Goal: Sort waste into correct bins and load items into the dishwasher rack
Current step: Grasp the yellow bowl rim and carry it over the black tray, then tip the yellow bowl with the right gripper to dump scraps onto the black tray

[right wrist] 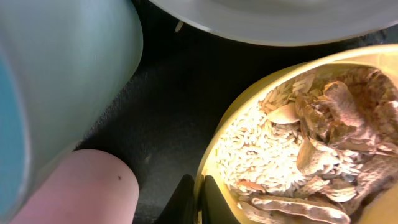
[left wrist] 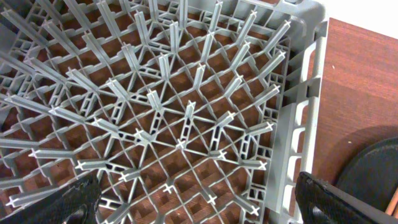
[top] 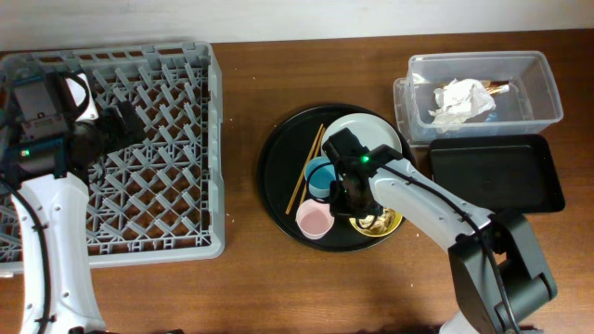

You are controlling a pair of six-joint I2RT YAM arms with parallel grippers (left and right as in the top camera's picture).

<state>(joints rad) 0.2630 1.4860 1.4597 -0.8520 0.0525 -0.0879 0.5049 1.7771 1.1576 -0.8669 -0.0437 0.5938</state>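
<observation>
The yellow bowl has leftovers in it, so my right gripper will next lift, tip it over the black tray bin point(top: 497, 172), then lower it beside the pink cup and release.
My right gripper point(right wrist: 198, 202) is shut on the rim of the yellow bowl point(right wrist: 292, 93), which holds brown-beige food leftovers point(right wrist: 323, 143). The bowl point(top: 385, 223) sits on the round black serving tray, beside the pink cup point(top: 314, 220), the light-blue cup point(top: 320, 174), the grey-green plate point(top: 371, 130) and the chopsticks point(top: 305, 169). The crumpled white napkin point(top: 461, 100) lies in the clear tub point(top: 548, 88). The black tray bin point(top: 497, 172) stands below it. My left gripper point(left wrist: 199, 202) is open over the grey dishwasher rack point(left wrist: 186, 112), holding nothing.
The round black serving tray point(top: 274, 176) sits mid-table between the rack point(top: 209, 139) and the bins. In the right wrist view the pink cup point(right wrist: 74, 186) and blue cup point(right wrist: 62, 81) stand close left of the bowl. Bare wooden table point(top: 306, 288) shows along the front.
</observation>
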